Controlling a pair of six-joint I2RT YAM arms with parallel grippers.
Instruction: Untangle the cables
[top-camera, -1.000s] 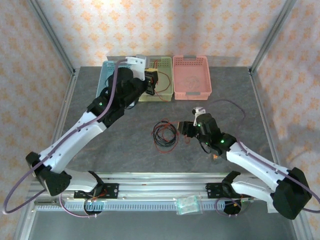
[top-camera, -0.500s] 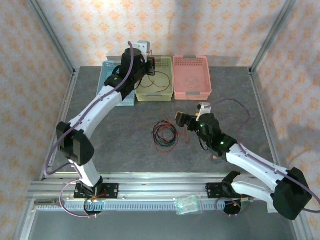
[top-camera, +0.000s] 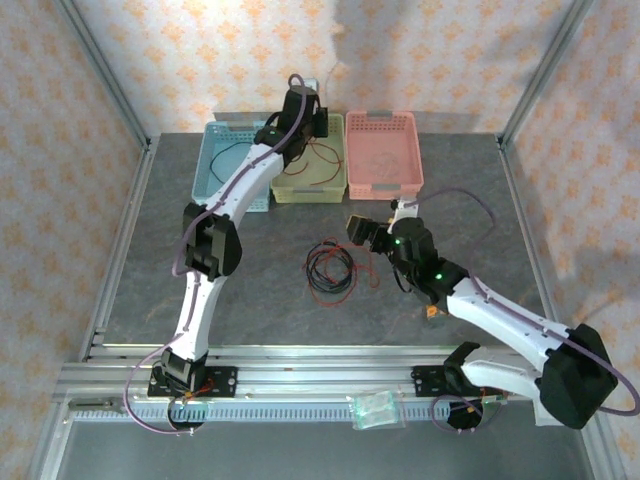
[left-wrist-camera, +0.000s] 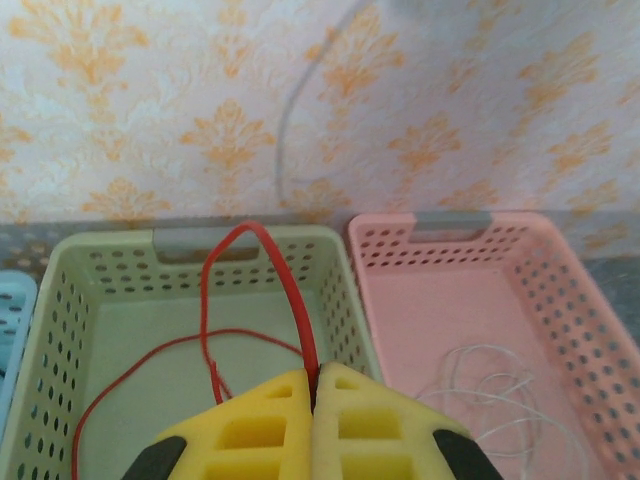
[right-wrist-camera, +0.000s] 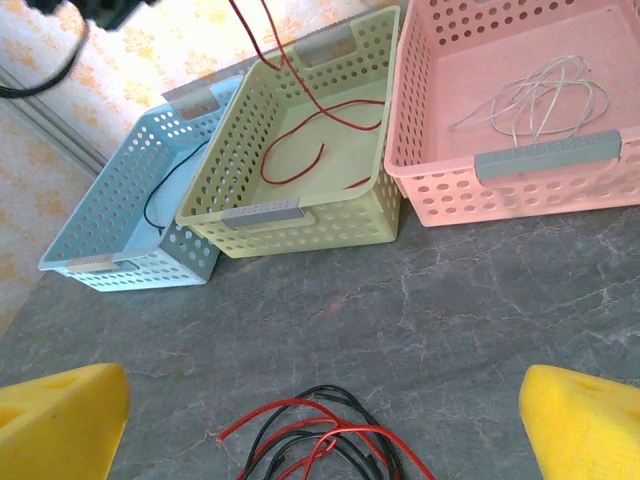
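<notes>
I will next lower my left gripper toward the basket's bottom and release the red cable there, as its trailing part already lies in the yellow-green basket (left-wrist-camera: 60, 330) below.
A tangle of red and black cables (top-camera: 328, 268) lies on the grey table mid-scene, its top also visible in the right wrist view as the tangle (right-wrist-camera: 330, 445). My left gripper (top-camera: 312, 122) hangs over the yellow-green basket (left-wrist-camera: 60, 330), shut on a red cable (left-wrist-camera: 290, 290) that loops up and trails down into that basket. My right gripper (top-camera: 365, 232) stands open just right of the tangle, its yellow fingers (right-wrist-camera: 60, 420) wide apart with nothing between them. A pale whitish cable (right-wrist-camera: 540, 95) lies in the pink basket (top-camera: 383, 180). A black cable (right-wrist-camera: 165, 195) lies in the blue basket (top-camera: 212, 160).
Three perforated baskets stand in a row along the back of the table, blue, yellow-green (top-camera: 300, 185), pink. Metal frame posts (top-camera: 110, 110) flank the table. A small clear packet (top-camera: 376, 410) rests on the front rail.
My left arm has stretched back and come down over the yellow-green basket, carrying the red cable. My right gripper has shifted slightly up and left near the tangle.
</notes>
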